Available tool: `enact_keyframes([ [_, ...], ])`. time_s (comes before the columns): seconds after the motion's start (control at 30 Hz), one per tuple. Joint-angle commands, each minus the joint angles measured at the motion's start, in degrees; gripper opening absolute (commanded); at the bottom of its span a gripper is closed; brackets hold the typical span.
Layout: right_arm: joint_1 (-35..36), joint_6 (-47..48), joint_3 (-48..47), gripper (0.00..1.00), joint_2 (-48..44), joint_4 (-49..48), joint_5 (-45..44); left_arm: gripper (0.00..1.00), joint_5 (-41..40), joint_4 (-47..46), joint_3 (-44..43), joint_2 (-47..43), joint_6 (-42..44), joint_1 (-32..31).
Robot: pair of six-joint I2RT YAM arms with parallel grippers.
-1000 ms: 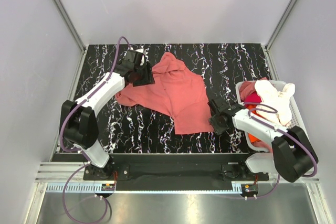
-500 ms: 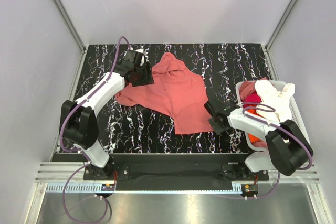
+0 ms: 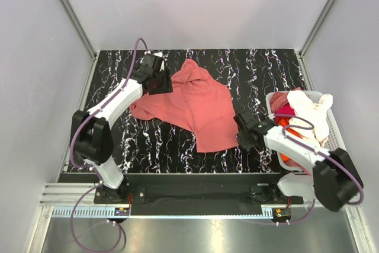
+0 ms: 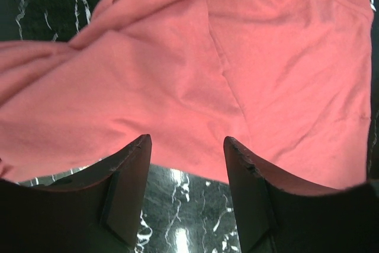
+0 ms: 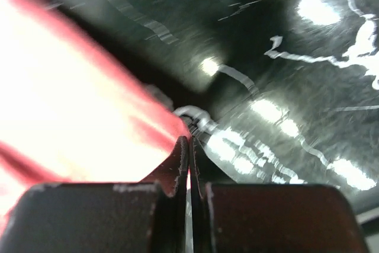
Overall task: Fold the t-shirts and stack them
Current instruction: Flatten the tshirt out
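My left gripper, still empty, moves down and across onto the far end of the shirt's long crease next. That end lies below it and to its right in the top view.
A large salmon-pink t-shirt (image 3: 198, 105) lies crumpled and spread on the black marbled table (image 3: 160, 146). My left gripper (image 3: 161, 82) hovers at the shirt's far-left edge, open, with the pink cloth (image 4: 225, 57) just ahead of the fingertips (image 4: 141, 146) and bare table between them. My right gripper (image 3: 240, 132) is at the shirt's near-right edge, shut, with a thin sliver of pink cloth (image 5: 71, 99) pinched between its jaws (image 5: 190, 141). More t-shirts sit in the basket: cream (image 3: 311, 111), magenta (image 3: 285, 111) and orange (image 3: 285, 156).
A white slatted basket (image 3: 333, 124) stands at the table's right edge, right beside the right arm. Grey walls and metal posts enclose the table on three sides. Bare table shows in front of the shirt and at the far right.
My right gripper has closed from open onto the shirt's near-right edge. My left gripper has shifted slightly toward the back and stays open.
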State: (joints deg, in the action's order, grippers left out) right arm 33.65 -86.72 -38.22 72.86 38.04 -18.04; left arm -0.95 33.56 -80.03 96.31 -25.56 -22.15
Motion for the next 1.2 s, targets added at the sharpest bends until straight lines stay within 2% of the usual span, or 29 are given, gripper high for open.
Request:
enact_keyframes([
  [0.0,0.28,4.09,-4.49,0.00,-6.57,3.18,1.17,0.57,-3.88,-0.61,-6.61,4.57,2.71,-0.78],
  [0.1,0.45,6.91,-5.38,0.00,-9.30,3.00,1.52,0.55,-8.17,2.47,-12.58,10.36,5.43,-2.54],
  [0.3,0.54,8.93,-2.13,0.00,-13.17,1.08,2.13,0.48,-8.98,5.90,-23.66,22.22,8.07,-4.03],
  [0.53,0.54,10.69,-0.63,0.00,-14.32,-1.48,3.19,0.51,-15.04,7.31,-28.43,29.71,10.97,-5.71],
  [0.83,0.54,12.71,-2.91,0.00,-13.62,-2.45,2.13,0.57,-17.15,7.13,-33.78,34.99,15.10,-5.71],
  [1.17,0.63,13.41,-4.06,0.00,-10.02,-4.20,2.92,0.53,-16.81,6.52,-37.66,36.66,16.86,-5.80],
])
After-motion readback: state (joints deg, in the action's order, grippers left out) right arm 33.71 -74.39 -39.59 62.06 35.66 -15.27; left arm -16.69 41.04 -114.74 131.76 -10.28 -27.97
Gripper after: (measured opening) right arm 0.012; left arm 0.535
